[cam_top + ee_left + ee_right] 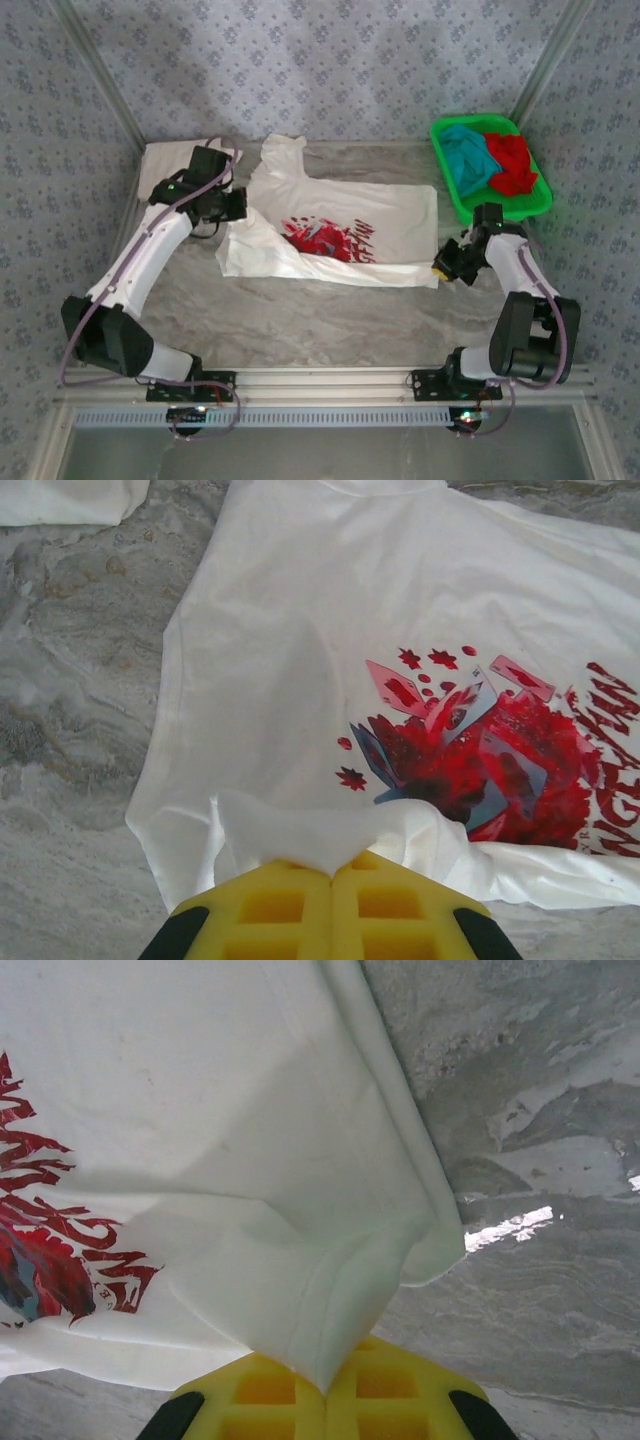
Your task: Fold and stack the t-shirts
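Note:
The plain cloth beside the print is still uncovered, so next my left gripper should move the fold outward and down and let go of it there.
A white t-shirt with a red-and-blue splash print [385, 205] lies spread across the middle of the table, its near edge partly doubled over. My left gripper [238, 206] is shut on the shirt's left side; in the left wrist view a bunched fold of white cloth [300, 835] is pinched between the yellow pads [270, 905]. At the shirt's near right corner my right gripper [443, 268] is shut on the hem [330, 1300], which rises into its jaws [325, 1388]. A teal tee [466, 160] and a red tee [512, 165] lie crumpled in the basket. Another white tee [172, 158] lies folded at the far left.
The green plastic basket [505, 211] stands at the far right, just beyond my right arm. Bare marbled tabletop [300, 320] stretches between the shirt and the arm bases. Patterned walls close in the back and both sides.

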`<state>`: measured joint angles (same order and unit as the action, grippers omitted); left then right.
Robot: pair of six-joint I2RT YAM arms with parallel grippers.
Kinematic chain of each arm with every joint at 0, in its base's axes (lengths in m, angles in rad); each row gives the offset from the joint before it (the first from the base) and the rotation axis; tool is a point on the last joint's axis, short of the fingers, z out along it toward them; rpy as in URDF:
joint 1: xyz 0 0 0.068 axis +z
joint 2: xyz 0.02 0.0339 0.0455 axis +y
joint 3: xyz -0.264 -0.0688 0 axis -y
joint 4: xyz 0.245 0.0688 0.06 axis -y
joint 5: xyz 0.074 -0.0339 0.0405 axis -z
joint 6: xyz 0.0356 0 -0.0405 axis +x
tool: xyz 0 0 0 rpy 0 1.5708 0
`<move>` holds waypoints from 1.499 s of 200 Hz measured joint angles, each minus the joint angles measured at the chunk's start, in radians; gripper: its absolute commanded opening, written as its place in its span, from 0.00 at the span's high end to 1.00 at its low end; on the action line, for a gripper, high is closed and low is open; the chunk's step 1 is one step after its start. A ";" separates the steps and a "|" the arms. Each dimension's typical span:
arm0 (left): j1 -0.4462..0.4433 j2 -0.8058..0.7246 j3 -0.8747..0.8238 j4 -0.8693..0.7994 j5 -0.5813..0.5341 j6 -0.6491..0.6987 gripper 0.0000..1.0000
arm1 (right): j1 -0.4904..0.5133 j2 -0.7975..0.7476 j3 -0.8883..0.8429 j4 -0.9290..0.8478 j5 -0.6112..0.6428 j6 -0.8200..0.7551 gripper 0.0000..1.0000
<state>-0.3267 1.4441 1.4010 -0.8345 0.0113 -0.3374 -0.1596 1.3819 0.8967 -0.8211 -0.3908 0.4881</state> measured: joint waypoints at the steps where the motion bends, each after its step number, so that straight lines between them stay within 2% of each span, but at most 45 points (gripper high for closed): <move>1: 0.000 0.002 0.000 0.000 0.000 0.001 1.00 | 0.000 0.003 0.001 0.002 0.000 0.000 0.93; 30: 0.011 0.074 0.021 -0.002 0.000 0.042 1.00 | -0.002 0.047 0.017 0.030 -0.020 0.000 0.92; 51: 0.020 0.109 0.029 -0.002 -0.001 0.062 1.00 | -0.022 0.059 0.017 0.051 -0.052 0.002 1.00; 106: 0.046 0.137 0.043 0.003 -0.027 0.110 1.00 | -0.096 0.124 0.016 0.135 -0.167 0.048 1.00; 122: 0.058 0.141 0.044 0.010 -0.035 0.122 1.00 | -0.128 0.146 -0.002 0.183 -0.204 0.084 0.93; 138: 0.063 0.151 0.044 0.016 -0.042 0.132 1.00 | -0.164 0.156 -0.041 0.242 -0.243 0.135 0.93; 151: 0.065 0.162 0.044 0.022 -0.050 0.139 1.00 | -0.184 0.160 -0.061 0.269 -0.258 0.172 0.88; 179: 0.065 0.171 0.044 0.026 -0.058 0.150 1.00 | -0.202 0.159 -0.084 0.341 -0.294 0.255 0.93; 193: 0.065 0.172 0.044 0.028 -0.064 0.158 1.00 | -0.204 0.159 -0.089 0.385 -0.322 0.301 0.88; 223: 0.065 0.186 0.046 0.032 -0.068 0.174 1.00 | -0.204 0.158 -0.089 0.438 -0.344 0.378 0.87; 248: 0.065 0.219 0.079 0.033 -0.066 0.183 1.00 | -0.204 0.157 -0.073 0.451 -0.341 0.418 0.83; 271: 0.065 0.260 0.134 0.036 -0.062 0.196 1.00 | -0.202 0.171 -0.040 0.477 -0.340 0.440 0.85; 284: 0.065 0.291 0.175 0.035 -0.060 0.206 1.00 | -0.196 0.198 -0.021 0.501 -0.340 0.451 0.92; 300: 0.065 0.335 0.237 0.028 -0.056 0.219 0.97 | -0.186 0.227 -0.009 0.530 -0.339 0.478 0.94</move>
<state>-0.2619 1.7786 1.6375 -0.8062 -0.0444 -0.1181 -0.3454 1.6093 0.8879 -0.2909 -0.7300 0.9661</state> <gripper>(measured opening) 0.048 0.080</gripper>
